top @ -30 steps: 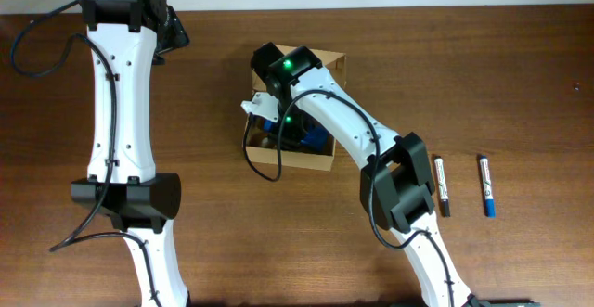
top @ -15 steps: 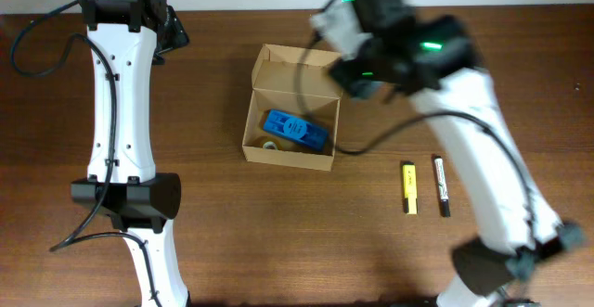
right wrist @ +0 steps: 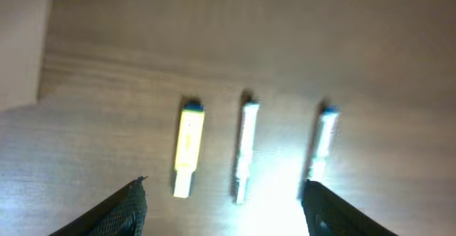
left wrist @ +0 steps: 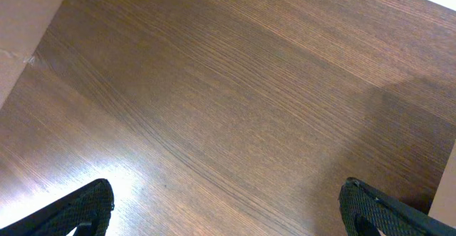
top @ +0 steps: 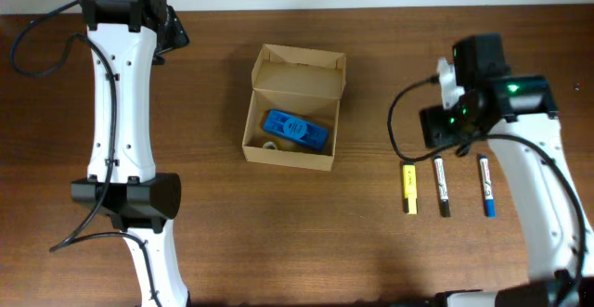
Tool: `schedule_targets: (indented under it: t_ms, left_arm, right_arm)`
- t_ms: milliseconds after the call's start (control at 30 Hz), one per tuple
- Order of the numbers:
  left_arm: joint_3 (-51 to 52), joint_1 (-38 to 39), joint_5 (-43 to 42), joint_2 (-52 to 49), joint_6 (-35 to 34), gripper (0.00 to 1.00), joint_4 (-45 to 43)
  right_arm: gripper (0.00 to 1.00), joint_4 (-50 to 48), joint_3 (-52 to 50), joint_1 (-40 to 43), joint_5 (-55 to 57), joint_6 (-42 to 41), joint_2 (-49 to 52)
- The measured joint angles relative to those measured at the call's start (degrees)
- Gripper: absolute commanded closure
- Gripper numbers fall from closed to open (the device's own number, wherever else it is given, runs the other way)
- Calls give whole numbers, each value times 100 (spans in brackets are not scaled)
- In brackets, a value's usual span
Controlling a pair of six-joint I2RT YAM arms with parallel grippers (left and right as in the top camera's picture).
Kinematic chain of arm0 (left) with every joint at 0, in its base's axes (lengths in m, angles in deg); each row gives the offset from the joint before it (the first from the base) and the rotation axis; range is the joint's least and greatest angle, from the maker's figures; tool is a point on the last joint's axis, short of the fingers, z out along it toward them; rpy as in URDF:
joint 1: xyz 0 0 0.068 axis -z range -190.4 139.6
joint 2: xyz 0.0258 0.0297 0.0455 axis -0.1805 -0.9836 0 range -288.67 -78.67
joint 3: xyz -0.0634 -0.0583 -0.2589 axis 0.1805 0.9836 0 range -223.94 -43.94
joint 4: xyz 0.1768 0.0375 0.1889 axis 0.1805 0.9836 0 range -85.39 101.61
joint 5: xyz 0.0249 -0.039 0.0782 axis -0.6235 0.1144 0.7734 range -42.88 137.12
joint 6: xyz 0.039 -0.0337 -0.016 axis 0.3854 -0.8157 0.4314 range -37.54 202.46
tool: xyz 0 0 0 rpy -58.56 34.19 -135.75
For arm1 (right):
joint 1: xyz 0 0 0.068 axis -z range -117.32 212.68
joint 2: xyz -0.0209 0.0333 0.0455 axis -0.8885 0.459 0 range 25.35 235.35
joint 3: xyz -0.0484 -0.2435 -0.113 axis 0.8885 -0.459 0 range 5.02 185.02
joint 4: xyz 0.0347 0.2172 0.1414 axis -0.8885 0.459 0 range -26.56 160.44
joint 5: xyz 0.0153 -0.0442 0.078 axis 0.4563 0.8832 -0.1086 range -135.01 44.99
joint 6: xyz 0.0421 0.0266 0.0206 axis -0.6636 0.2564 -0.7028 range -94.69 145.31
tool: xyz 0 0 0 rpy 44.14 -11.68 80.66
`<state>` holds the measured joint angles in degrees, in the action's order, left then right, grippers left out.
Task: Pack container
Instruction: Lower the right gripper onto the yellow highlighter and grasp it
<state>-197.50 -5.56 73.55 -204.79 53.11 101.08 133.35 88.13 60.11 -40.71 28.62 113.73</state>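
Observation:
The yellow highlighter's body [top: 409, 187] [right wrist: 188, 144] is toward the container from the middle of my open fingers, so my right gripper will move there and go down next.
The tan cardboard container [top: 327, 120] stands open at the table's middle, flap lid raised at its far side. A blue object [top: 295, 131] and a small pale item [top: 269, 146] lie inside. Right of it lie a yellow highlighter [top: 408, 187], a black marker [top: 442, 185] and a blue marker [top: 485, 185]; the blurred right wrist view shows them too: yellow [right wrist: 189, 147], black [right wrist: 246, 150], blue [right wrist: 322, 147]. My right gripper [right wrist: 224, 206] is open and empty above the pens, its head [top: 464, 98] just behind them. My left gripper [left wrist: 228, 211] is open over bare wood at the far left.
The left arm [top: 119, 112] stretches from the front edge to the table's far left corner. A cable loops from the right arm [top: 397, 121] between the container and the pens. A pale wall edge [left wrist: 28, 15] shows at the left wrist view's corner.
My right gripper has left the container, swung across the table to the right and now hangs above the three pens. The blue object stays in the box. The left arm has not moved.

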Motion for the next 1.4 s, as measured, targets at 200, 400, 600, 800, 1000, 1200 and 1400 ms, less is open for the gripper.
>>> schedule_targets:
  t_ms: [200,400,600,800,1000,1200,1400]
  left_arm:
    - [0,0,-2,0,0,0,0]
    - [0,0,-2,0,0,0,0]
    - [0,0,0,0,2,0,2]
    - [0,0,-2,0,2,0,0]
    - [0,0,-2,0,0,0,0]
    - [-2,0,-2,0,2,0,0]
    - [0,0,-2,0,0,0,0]
  right_arm:
    - [30,-570,-874,144,-586,-538,498]
    - [35,-723,-1010,142,-872,-905,1134]
    - [36,-933,-1292,142,-920,-1073,1585]
    - [36,-1508,-1998,142,-942,-1167,1626]
    - [74,-1832,-2380,142,-890,-1215,1556]
    - [92,-1904,-2450,160,-831,-1246,1495]
    - [96,-1989,-2468,157,-868,-1248,1473]
